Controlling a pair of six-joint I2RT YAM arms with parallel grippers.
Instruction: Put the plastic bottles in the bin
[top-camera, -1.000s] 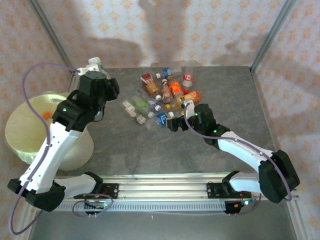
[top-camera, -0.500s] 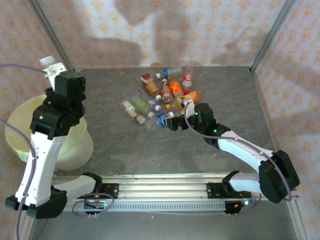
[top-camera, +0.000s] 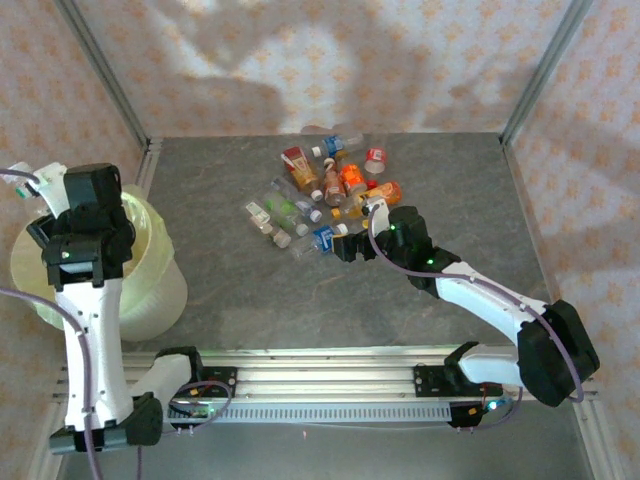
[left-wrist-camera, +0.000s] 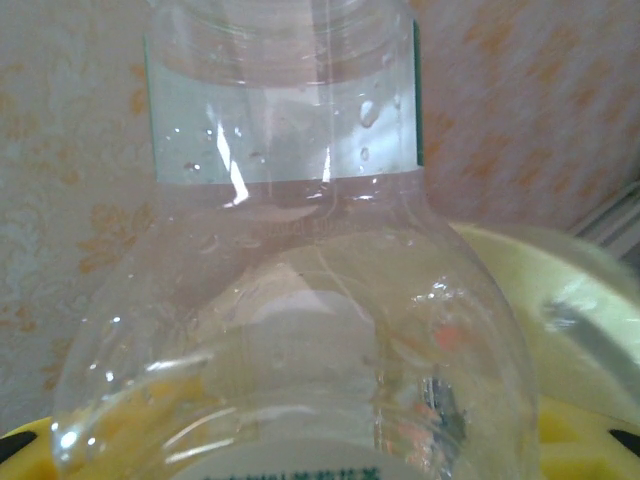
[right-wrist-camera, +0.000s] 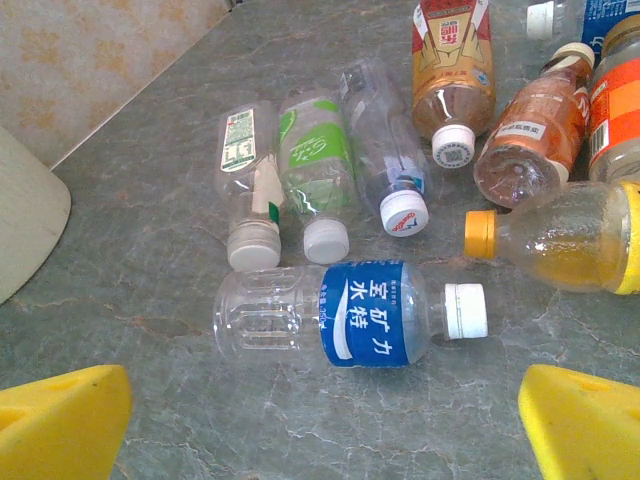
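The clear bottle sticks out past the bin's rim, so next my left gripper should draw back, tilt down over the bin's open bag (top-camera: 38, 274) and then let go.
My left gripper (top-camera: 45, 190) is shut on a clear bottle (left-wrist-camera: 290, 300) with a pale green-edged label and holds it above the far left rim of the bin (top-camera: 155, 290). That bottle (top-camera: 24, 185) sticks out to the left of the wrist. The bin's yellow-green bag (left-wrist-camera: 570, 290) shows behind the bottle. The other plastic bottles (top-camera: 320, 190) lie in a pile at the table's back middle. My right gripper (top-camera: 345, 248) hangs open just in front of the pile, over a lying blue-labelled bottle (right-wrist-camera: 340, 312) with a white cap. Its yellow pads (right-wrist-camera: 60, 420) stand wide apart.
Metal frame posts (top-camera: 535, 70) rise at the table's back corners against patterned walls. The grey stone table (top-camera: 250, 300) is bare between the bin and the pile. Green-labelled bottles (right-wrist-camera: 315, 165) and orange and brown bottles (right-wrist-camera: 530, 130) lie close behind the blue one.
My left arm has swung left from the table's back left corner to above the bin, carrying the clear bottle. The right arm has not moved.
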